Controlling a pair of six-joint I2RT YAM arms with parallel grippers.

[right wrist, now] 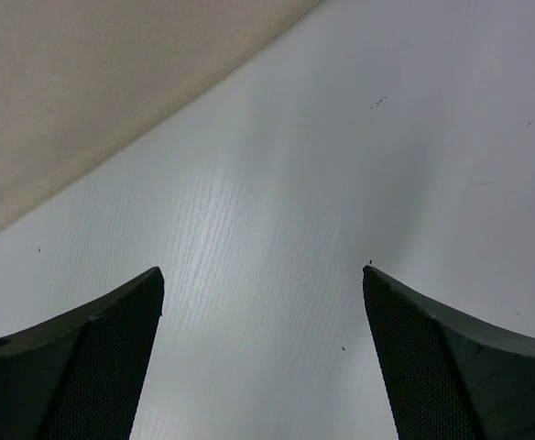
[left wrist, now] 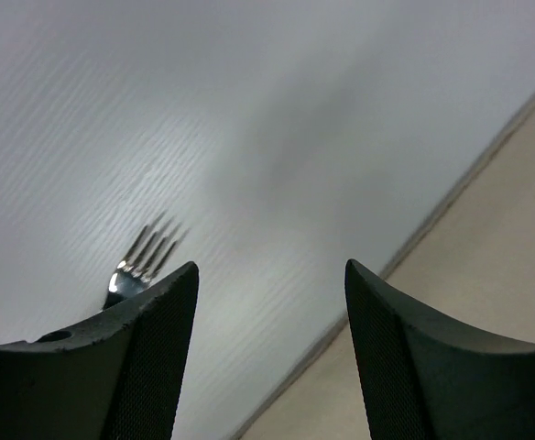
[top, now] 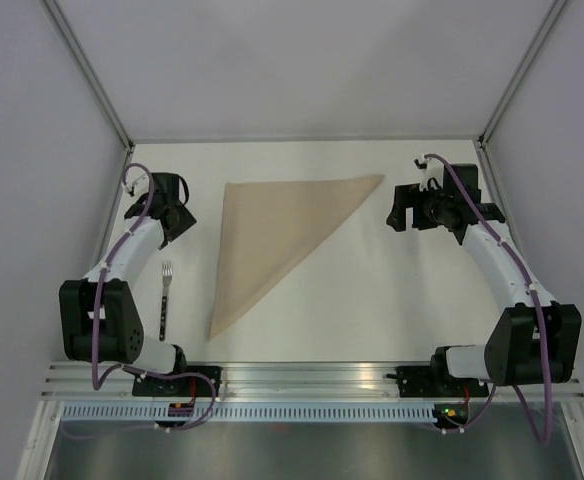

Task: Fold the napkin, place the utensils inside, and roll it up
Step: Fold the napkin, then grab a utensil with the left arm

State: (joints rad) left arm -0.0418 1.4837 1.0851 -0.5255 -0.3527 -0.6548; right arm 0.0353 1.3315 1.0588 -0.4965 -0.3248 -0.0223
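Note:
My left gripper draws back past the fork's teeth next. It lowers its fingers onto the fork's black handle (top: 164, 303), which lies below it and back toward the base.
The tan napkin (top: 272, 235) lies flat on the white table (top: 372, 300), folded into a triangle with its long edge running from the far right corner to the near left one. A fork (top: 164, 300) with silver tines and a black handle rests to its left, tines pointing away from the arm bases. My left gripper (top: 179, 220) hovers open between the fork and the napkin's far left corner, holding nothing. In the left wrist view the gripper (left wrist: 271, 266) shows the fork tines (left wrist: 148, 257) to its left and the napkin (left wrist: 487, 275) to its right. My right gripper (top: 399, 208) stands open and empty just right of the napkin's far right corner. Its wrist view (right wrist: 263, 269) catches the napkin (right wrist: 93, 82) at upper left.
White walls with aluminium posts (top: 92, 85) close in the table at the left, right and back. A slotted metal rail (top: 312, 380) carrying both arm bases runs along the near edge. Purple cables (top: 97, 330) trail along each arm.

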